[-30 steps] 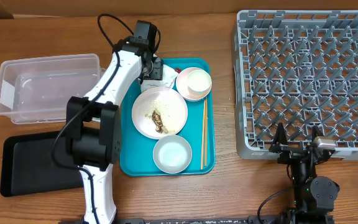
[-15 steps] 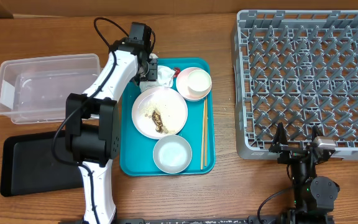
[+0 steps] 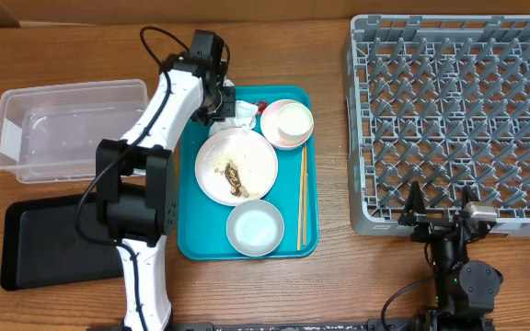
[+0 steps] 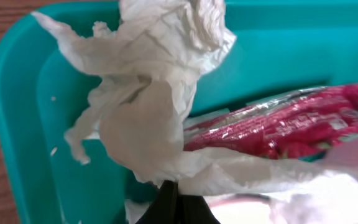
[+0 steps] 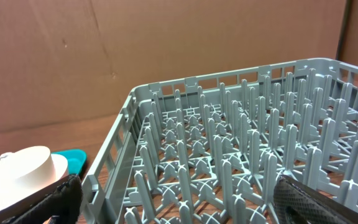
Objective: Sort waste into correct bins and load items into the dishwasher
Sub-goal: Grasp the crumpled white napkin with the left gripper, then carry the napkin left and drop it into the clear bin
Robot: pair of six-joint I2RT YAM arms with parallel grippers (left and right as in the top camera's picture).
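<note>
I will next lift the napkin off the teal tray (image 3: 201,225) with my left gripper. Then I will swing it to the left in the overhead view, over the clear tub.
My left gripper (image 3: 227,103) is shut on a crumpled white napkin (image 3: 244,111) at the far left corner of the teal tray (image 3: 201,225). In the left wrist view the napkin (image 4: 148,118) bunches above my pinched black fingertips (image 4: 176,199), and a red wrapper (image 4: 291,124) lies beside it. A plate (image 3: 247,156) carries rice and brown scraps (image 3: 233,177). A white cup (image 3: 294,118) sits in a pink bowl (image 3: 274,131). A grey bowl (image 3: 255,227) and chopsticks (image 3: 301,198) lie nearby. My right gripper (image 3: 440,204) stands open at the dish rack's (image 3: 458,110) near edge.
A clear tub (image 3: 72,129) sits left of the tray, with a flat black tray (image 3: 53,244) in front of it. In the right wrist view the rack's pegs (image 5: 229,155) fill the space ahead of my right gripper (image 5: 182,202).
My left gripper has shifted slightly left and closed on the napkin at the tray's far corner. The right arm has not moved.
</note>
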